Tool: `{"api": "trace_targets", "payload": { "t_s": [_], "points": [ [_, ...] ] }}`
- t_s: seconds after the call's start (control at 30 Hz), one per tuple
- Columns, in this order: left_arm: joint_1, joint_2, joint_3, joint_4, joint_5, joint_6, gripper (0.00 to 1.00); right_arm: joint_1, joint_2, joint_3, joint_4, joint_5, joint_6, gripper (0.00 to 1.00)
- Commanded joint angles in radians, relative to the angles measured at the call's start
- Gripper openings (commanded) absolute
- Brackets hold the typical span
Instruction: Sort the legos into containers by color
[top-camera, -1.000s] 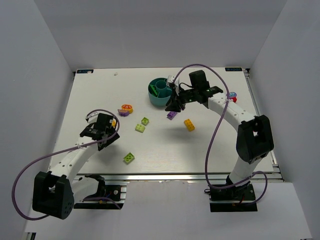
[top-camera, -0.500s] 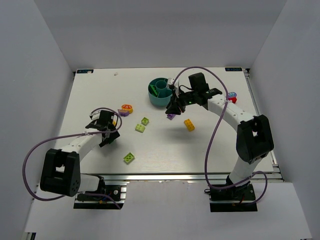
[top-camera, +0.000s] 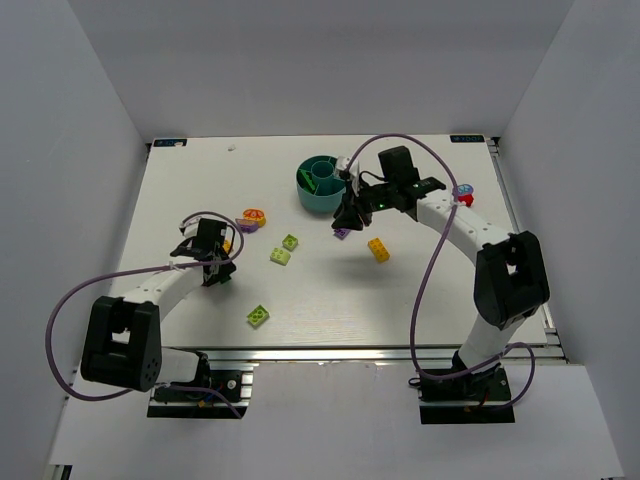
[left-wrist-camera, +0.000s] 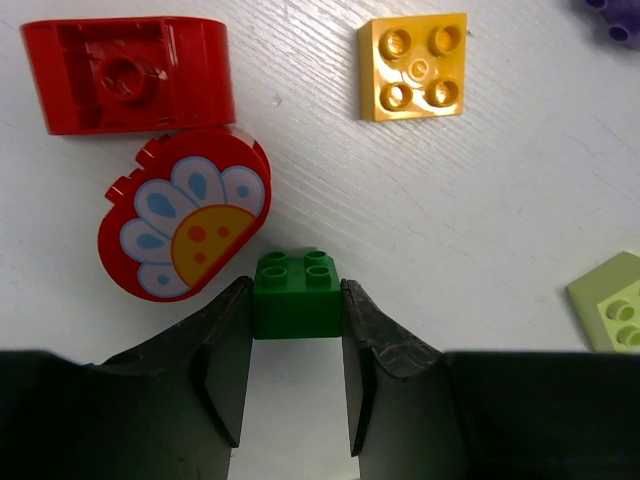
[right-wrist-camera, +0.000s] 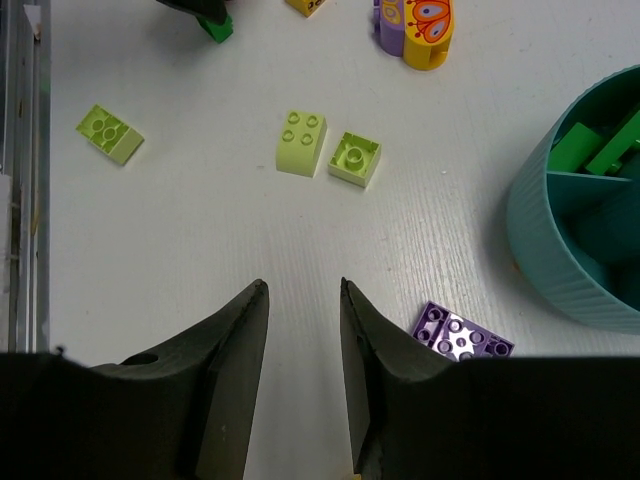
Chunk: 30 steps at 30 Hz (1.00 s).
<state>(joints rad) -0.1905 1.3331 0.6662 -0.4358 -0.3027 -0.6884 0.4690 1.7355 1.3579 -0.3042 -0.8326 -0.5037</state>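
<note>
The left gripper rises and moves outward over the teal bowl's occupied section (top-camera: 306, 182) next, and releases the dark green brick, since other green bricks already lie there.
A dark green brick (left-wrist-camera: 296, 297) rests on the table with my left gripper (left-wrist-camera: 295, 287) shut on it, both fingers pressed to its sides. This gripper (top-camera: 217, 268) is at the table's left. My right gripper (right-wrist-camera: 300, 290) hangs open and empty over bare table, next to the teal bowl (top-camera: 305, 190). A purple brick (right-wrist-camera: 462, 333) lies just right of its right finger. Green bricks lie in the compartments of the bowl (right-wrist-camera: 575, 260). Two lime green bricks (right-wrist-camera: 301, 142) lie side by side ahead of the right gripper.
Just beyond the left gripper lie a red brick (left-wrist-camera: 128, 75), a red flower piece (left-wrist-camera: 185, 225) and an orange square brick (left-wrist-camera: 414, 66). Another lime green brick (top-camera: 258, 315) is near the front edge. An orange brick (top-camera: 378, 249) lies to the left of the right arm.
My left jaws have closed onto the dark green brick, after the left arm swung in toward it. The right gripper has barely moved and has stayed open.
</note>
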Motion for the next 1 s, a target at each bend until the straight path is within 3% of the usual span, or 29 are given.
{"api": "trace_targets", "payload": {
  "t_s": [0.0, 0.13, 0.2, 0.23, 0.33, 0.6, 0.97],
  "points": [
    [0.006, -0.043, 0.018, 0.017, 0.062, 0.001, 0.15, -0.013, -0.06, -0.009, 0.014, -0.003, 0.007, 0.4],
    [0.005, -0.132, 0.087, 0.06, 0.213, -0.02, 0.09, -0.044, -0.099, -0.008, 0.031, 0.0, 0.034, 0.4],
    [0.005, -0.146, 0.136, 0.132, 0.301, -0.055, 0.07, -0.079, -0.122, -0.013, 0.078, 0.003, 0.092, 0.35],
    [0.005, -0.137, 0.154, 0.155, 0.35, -0.065, 0.06, -0.095, -0.129, -0.016, 0.1, 0.0, 0.111, 0.2],
    [0.002, -0.089, 0.243, 0.227, 0.41, -0.091, 0.05, -0.138, -0.136, -0.022, 0.146, 0.007, 0.148, 0.0],
    [-0.032, 0.231, 0.515, 0.362, 0.444, -0.103, 0.04, -0.15, -0.137, -0.054, 0.174, 0.007, 0.183, 0.0],
    [-0.104, 0.569, 0.907, 0.335, 0.412, -0.054, 0.02, -0.158, -0.14, -0.08, 0.178, 0.001, 0.191, 0.0]
  ]
}}
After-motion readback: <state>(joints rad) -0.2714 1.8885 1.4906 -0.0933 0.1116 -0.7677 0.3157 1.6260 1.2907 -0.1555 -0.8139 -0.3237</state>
